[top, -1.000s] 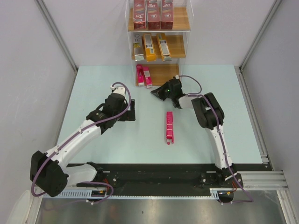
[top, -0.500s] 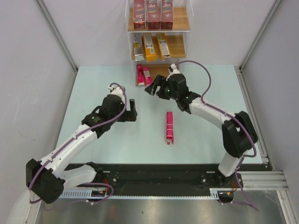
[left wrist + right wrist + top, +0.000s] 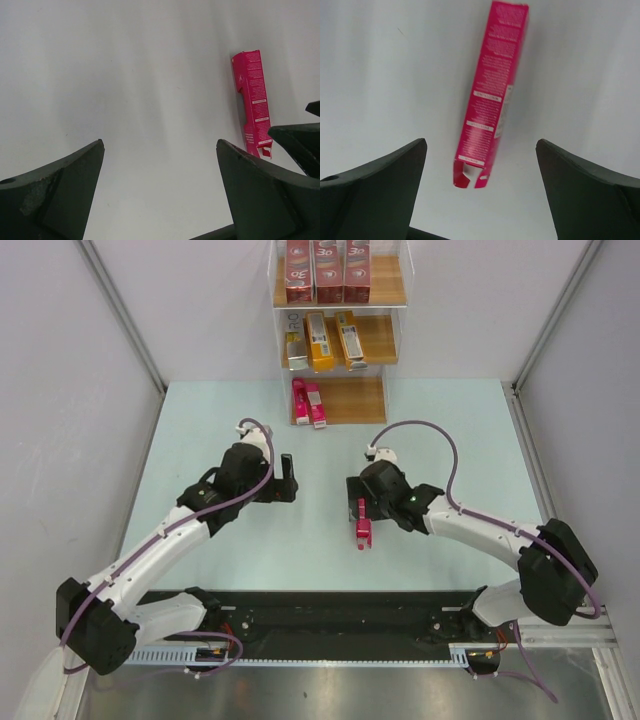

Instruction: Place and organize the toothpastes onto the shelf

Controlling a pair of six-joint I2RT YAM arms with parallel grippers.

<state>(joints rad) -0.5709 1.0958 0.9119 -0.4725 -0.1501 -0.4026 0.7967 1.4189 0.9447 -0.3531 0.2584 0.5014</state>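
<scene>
The pink carton is below the spread fingers, so I should lower my right gripper and pull it back to close on the section [image 3: 363, 530] [image 3: 476, 142] beside the carton's torn flap.
One slim pink toothpaste carton [image 3: 363, 530] lies lengthwise on the pale table, its near flap torn open. My right gripper [image 3: 362, 502] hovers over its far end, open; in the right wrist view the carton [image 3: 491, 95] lies between the spread fingers of the right gripper [image 3: 481, 145], untouched. My left gripper [image 3: 288, 478] is open and empty over bare table to the left. Its wrist view shows the left gripper [image 3: 160, 145] with that carton [image 3: 252, 97] off to the right. The shelf [image 3: 358, 400] holds three dark red cartons [image 3: 328, 270], orange-yellow ones [image 3: 320, 340] and two pink ones [image 3: 308, 403].
Grey walls and metal rails close in the table [image 3: 200, 420] on the left, right and back. The shelf stands against the back wall at centre. A black rail with the arm bases runs along the near edge.
My right gripper has swung back from the shelf's bottom tier to above the loose pink carton and has gone from shut to open. The left arm has barely moved.
</scene>
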